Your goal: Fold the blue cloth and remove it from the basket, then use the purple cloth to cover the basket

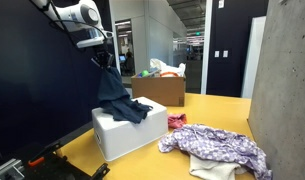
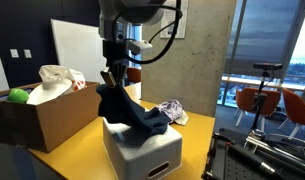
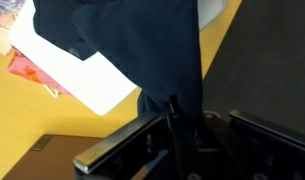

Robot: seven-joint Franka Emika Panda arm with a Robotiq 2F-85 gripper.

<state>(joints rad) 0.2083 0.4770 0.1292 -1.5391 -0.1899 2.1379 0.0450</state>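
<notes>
I should next move my gripper across over the white basket [image 1: 127, 138], lower the held corner onto the cloth's lower part [image 1: 130, 110] and let it go, because the cloth still hangs unfolded.
My gripper [image 1: 104, 60] [image 2: 114, 72] is shut on a corner of the dark blue cloth [image 1: 122, 98] [image 2: 132, 112] and holds it up above the white basket [image 1: 127, 138] [image 2: 142, 152]. The cloth hangs from the jaws and its lower part still lies on the basket's top. In the wrist view the blue cloth [image 3: 142, 45] fills the picture above the jaws [image 3: 177, 112], with the white basket [image 3: 87, 80] behind it. The purple patterned cloth [image 1: 217, 145] [image 2: 172, 110] lies crumpled on the yellow table beside the basket.
A brown cardboard box [image 1: 162, 90] [image 2: 37, 115] with a white bag and green items stands on the yellow table [image 1: 222, 110] behind the basket. A small pink-red item [image 1: 177, 121] lies near the basket. A concrete pillar [image 1: 287, 70] stands at the table's side.
</notes>
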